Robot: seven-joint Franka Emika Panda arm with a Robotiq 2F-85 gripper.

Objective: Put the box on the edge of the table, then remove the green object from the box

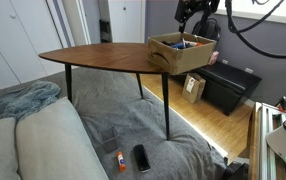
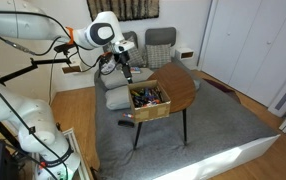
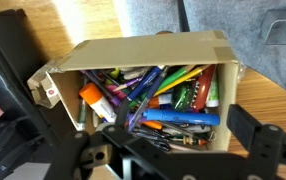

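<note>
My open gripper should go down into the tan box (image 3: pixel 148 50) next, turning slightly, onto the green pen-like object, because it lies below among the pens.
The light tan open-topped box (image 1: pixel 181 54) stands at the end of the dark brown table (image 1: pixel 98 56), by its edge; it also shows in an exterior view (image 2: pixel 149 104). In the wrist view the box (image 3: pixel 148 50) is full of pens and markers, with a green object (image 3: pixel 186 96) among them beside a blue marker (image 3: pixel 188 118). My gripper (image 1: pixel 189 14) hangs a little above the box in both exterior views (image 2: pixel 126 68). Its fingers (image 3: pixel 148 125) are spread wide over the box and hold nothing.
A large black chest (image 1: pixel 229 86) and a small paper bag with a white label (image 1: pixel 194 88) stand on the floor by the table. A phone (image 1: pixel 141 157) and an orange item (image 1: pixel 119 160) lie on the grey blanket. Grey pillows lie behind the table.
</note>
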